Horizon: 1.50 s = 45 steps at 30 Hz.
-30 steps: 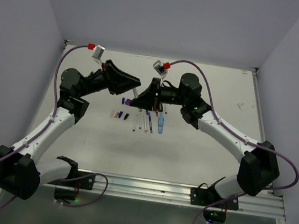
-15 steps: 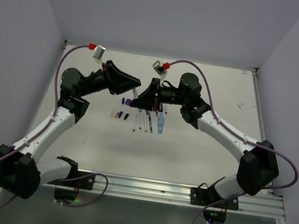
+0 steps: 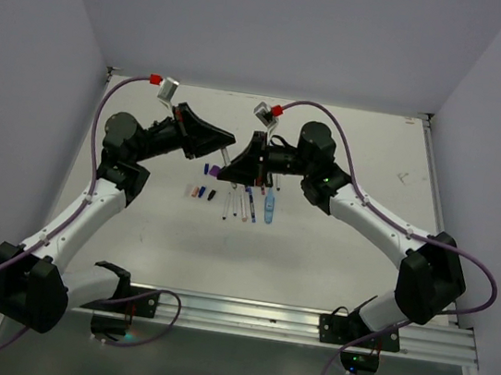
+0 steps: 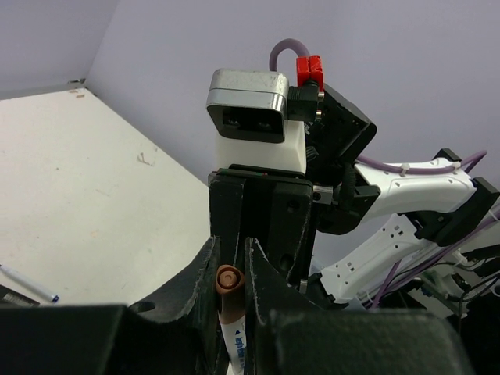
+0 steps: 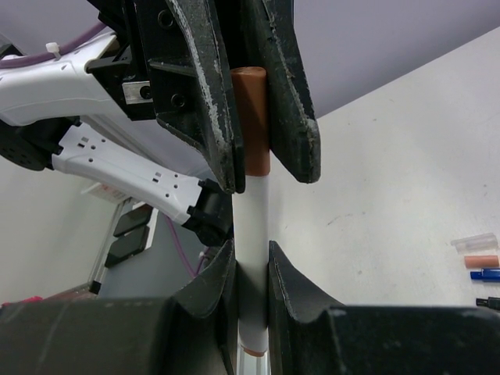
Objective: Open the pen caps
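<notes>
I will pull my right gripper away from the brown cap, lower it to its right in the top view and release, as the tabletop there beside the pens is bare.
My two grippers meet above the table and hold one white pen (image 5: pixel 251 211) between them. My left gripper (image 4: pixel 230 262) is shut on the pen's brown cap (image 4: pixel 228 283). The cap also shows in the right wrist view (image 5: pixel 250 117). My right gripper (image 5: pixel 251 262) is shut on the white pen body. From above, the left gripper (image 3: pixel 222 149) and right gripper (image 3: pixel 233 168) are almost touching. Several loose caps (image 3: pixel 199 191) lie on the table beside a row of pens (image 3: pixel 248 206).
Small caps, clear (image 5: pixel 475 239), orange (image 5: pixel 480 261) and blue (image 5: pixel 484 274), lie on the table at the right of the right wrist view. A thin pen (image 4: pixel 27 283) lies at the lower left of the left wrist view. Walls enclose the white table (image 3: pixel 335 246).
The right arm has shifted very slightly to the left. Both grippers keep their hold on the same pen.
</notes>
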Available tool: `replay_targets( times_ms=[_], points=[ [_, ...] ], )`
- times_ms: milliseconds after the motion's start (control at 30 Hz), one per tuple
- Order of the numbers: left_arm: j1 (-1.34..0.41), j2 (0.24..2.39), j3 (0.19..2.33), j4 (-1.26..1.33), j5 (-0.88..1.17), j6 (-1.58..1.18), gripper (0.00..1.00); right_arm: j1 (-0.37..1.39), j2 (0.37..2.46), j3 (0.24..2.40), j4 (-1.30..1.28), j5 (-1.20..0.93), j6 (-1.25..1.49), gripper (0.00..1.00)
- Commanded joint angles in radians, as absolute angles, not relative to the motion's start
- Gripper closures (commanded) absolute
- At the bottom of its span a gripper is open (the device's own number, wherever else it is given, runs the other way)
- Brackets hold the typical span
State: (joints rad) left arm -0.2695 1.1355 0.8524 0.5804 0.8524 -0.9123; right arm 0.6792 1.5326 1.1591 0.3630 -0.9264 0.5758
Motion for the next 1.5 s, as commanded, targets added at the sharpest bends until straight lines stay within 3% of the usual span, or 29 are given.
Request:
replay_targets(
  times_ms=[0,267,767,1167,1300,1467],
  points=[
    [-0.276,1.085,0.853,0.630,0.841,-0.877,1.00,0.675,1.546,1.172,0.364,-0.943,0.578,1.00],
    [-0.276,1.023,0.885,0.778,0.652,-0.804,1.00,0.678,1.526,1.007,0.402,-1.000,0.568,1.00],
    [-0.268,1.074,1.020,0.919,0.509,-0.773,1.00,0.693,1.552,0.767,0.451,-1.049,0.502,1.00],
    [-0.233,1.132,1.112,0.999,0.457,-0.804,1.00,0.735,1.620,0.598,0.734,-1.069,0.641,1.00],
    [-0.230,1.146,1.126,0.895,0.482,-0.752,1.00,0.720,1.568,0.626,0.611,-0.997,0.572,1.00],
    [-0.213,1.184,1.117,0.484,0.451,-0.651,1.00,0.573,1.505,0.664,0.534,-0.890,0.568,1.00]
  ],
)
